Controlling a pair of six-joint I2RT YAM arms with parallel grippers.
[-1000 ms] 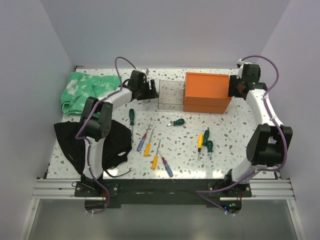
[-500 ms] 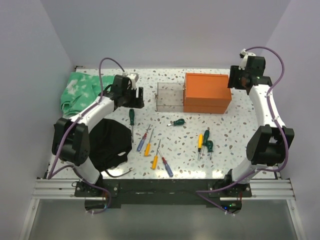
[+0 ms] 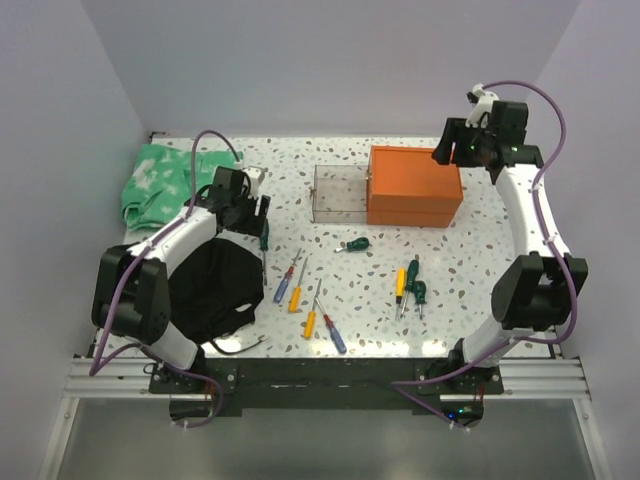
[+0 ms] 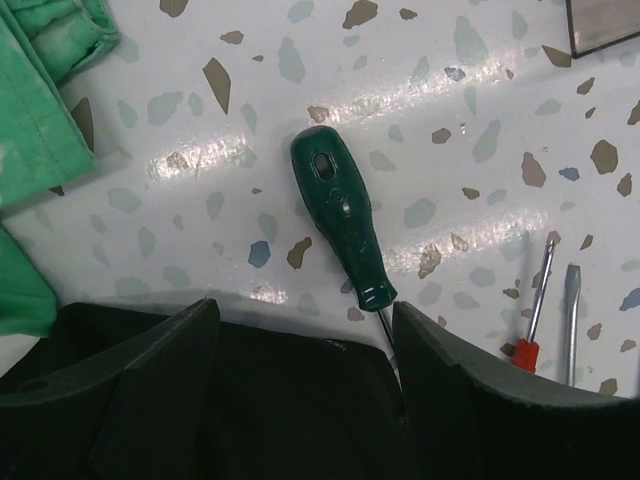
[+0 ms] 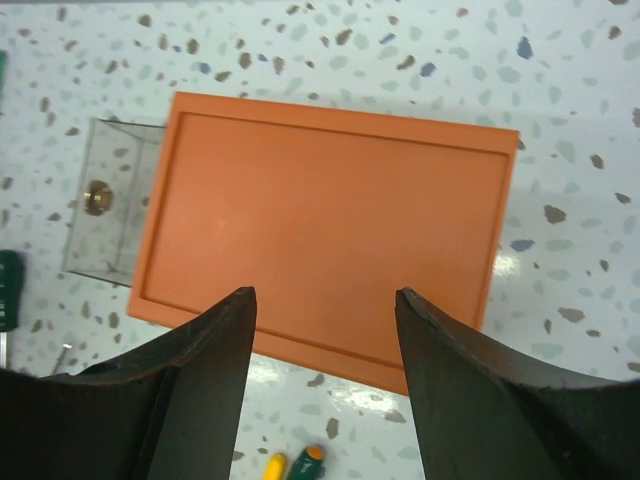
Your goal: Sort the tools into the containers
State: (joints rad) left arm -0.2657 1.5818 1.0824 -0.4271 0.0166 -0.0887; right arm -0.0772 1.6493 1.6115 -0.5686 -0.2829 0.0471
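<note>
I will lower the fingers of my left gripper outward next, around the middle of the dark green screwdriver's handle (image 3: 264, 237) (image 4: 341, 215), which is bare below and outward, beyond the black cloth.
The orange chest (image 3: 414, 186) stands at the back, with one clear drawer (image 3: 340, 191) pulled out to its left. Several screwdrivers lie loose on the table. My left gripper (image 3: 255, 215) is open and empty, hovering just above a dark green screwdriver (image 3: 263, 236). In the left wrist view its handle (image 4: 340, 230) lies just ahead of the gripper (image 4: 305, 320). My right gripper (image 3: 450, 150) is open and empty, held high over the chest's right end. The right wrist view looks down on the chest lid (image 5: 330, 220) and drawer (image 5: 110, 210) past the gripper (image 5: 325, 300).
A green cloth (image 3: 165, 185) lies at the back left and a black cloth (image 3: 215, 285) at the front left, under the left gripper (image 4: 290, 410). Blue, orange and red screwdrivers (image 3: 297, 295) lie mid-table; yellow and green ones (image 3: 408, 282) lie right; a stubby green one (image 3: 355, 244) lies near the drawer.
My left gripper has moved from the drawer toward the near left, to above the dark green screwdriver. My right gripper has risen and swung left from the chest's right side.
</note>
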